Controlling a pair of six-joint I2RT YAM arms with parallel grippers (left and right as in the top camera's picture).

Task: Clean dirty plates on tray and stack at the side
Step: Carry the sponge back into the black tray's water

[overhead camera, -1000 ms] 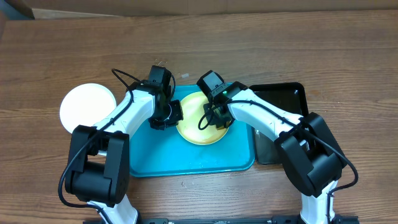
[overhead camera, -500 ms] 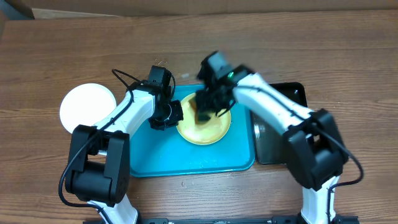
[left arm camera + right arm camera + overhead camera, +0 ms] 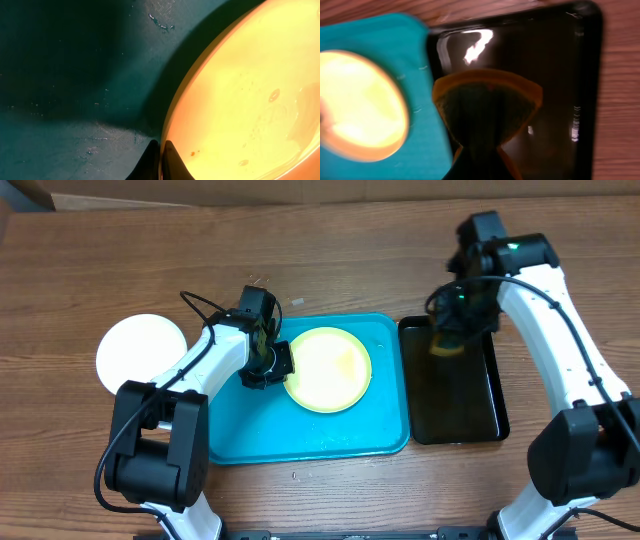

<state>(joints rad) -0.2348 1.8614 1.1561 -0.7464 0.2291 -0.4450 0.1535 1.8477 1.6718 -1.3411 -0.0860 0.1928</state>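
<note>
My right gripper should next lower the orange dark-faced sponge to the black tray's glossy bottom and release it there, because that bottom is below my gripper.
The pale yellow plate point(image 3: 330, 368) lies on the turquoise tray point(image 3: 300, 435). My left gripper point(image 3: 278, 365) is shut on its left rim, and the left wrist view shows the fingertips point(image 3: 161, 150) pinching the plate's edge point(image 3: 240, 100) over the tray point(image 3: 75, 75). My right gripper point(image 3: 447, 340) is shut on an orange, dark-faced sponge point(image 3: 487, 100) and holds it over the black tray point(image 3: 460, 410). A white plate point(image 3: 140, 352) sits on the table left of the turquoise tray. I cannot tell whether another plate lies under it.
The black glossy tray point(image 3: 560, 60) sits right against the turquoise tray's right side point(image 3: 427, 135). The yellow plate point(image 3: 360, 105) shows at the left of the right wrist view. Bare wooden table lies all around.
My right gripper has lifted the sponge off the yellow plate and swung right, over the black tray. The left gripper and the plate have stayed put.
</note>
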